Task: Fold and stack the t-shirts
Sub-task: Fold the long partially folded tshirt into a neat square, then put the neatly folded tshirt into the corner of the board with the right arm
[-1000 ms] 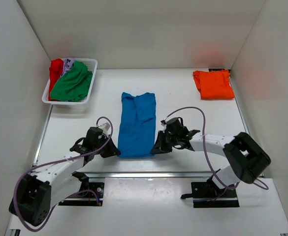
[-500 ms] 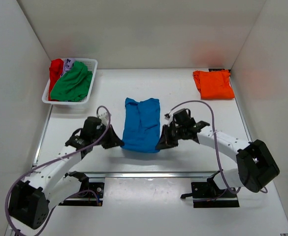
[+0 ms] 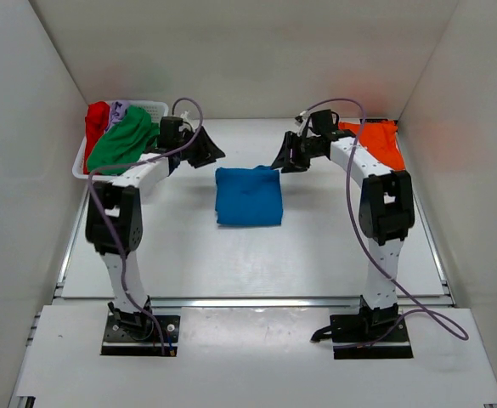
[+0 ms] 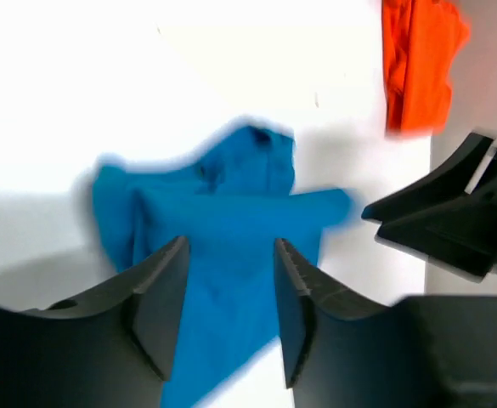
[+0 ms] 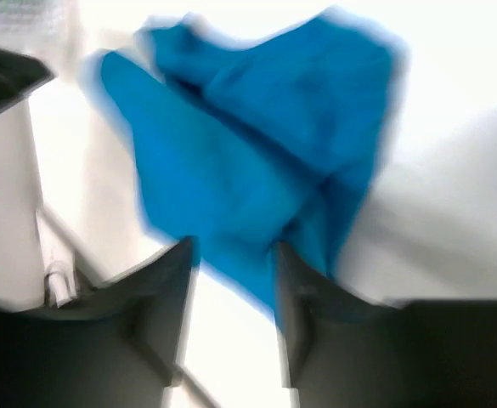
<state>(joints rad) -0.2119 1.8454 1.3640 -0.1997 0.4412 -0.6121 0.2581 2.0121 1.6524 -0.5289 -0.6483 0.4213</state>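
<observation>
My right gripper will next go down and slightly back onto the blue t-shirt's edge facing the orange t-shirt (image 3: pixel 382 144), because the blue t-shirt is already folded compactly.
The blue t-shirt (image 3: pixel 248 196) lies mid-table, folded into a compact rectangle; it also shows in the wrist views (image 4: pixel 231 212) (image 5: pixel 256 144). My left gripper (image 3: pixel 214 155) (image 4: pixel 228 289) hovers just past its far-left corner, jaws apart and empty. My right gripper (image 3: pixel 278 163) (image 5: pixel 234 289) hovers off its far-right corner, also open with nothing between the fingers. An orange t-shirt (image 3: pixel 382 144) (image 4: pixel 414 59) lies folded at the back right, partly behind the right arm. Green (image 3: pixel 122 143), red (image 3: pixel 96 119) and pale lilac (image 3: pixel 117 109) t-shirts are heaped at the back left.
The heaped shirts sit in a white slatted basket (image 3: pixel 152 107) at the back left corner. White walls enclose the table on the left, back and right. Both arms stretch from the near edge to the far half, flanking the blue shirt.
Both grippers carried the blue shirt's near edge away from the bases and over its far half, halving its length. They then opened and let it go.
</observation>
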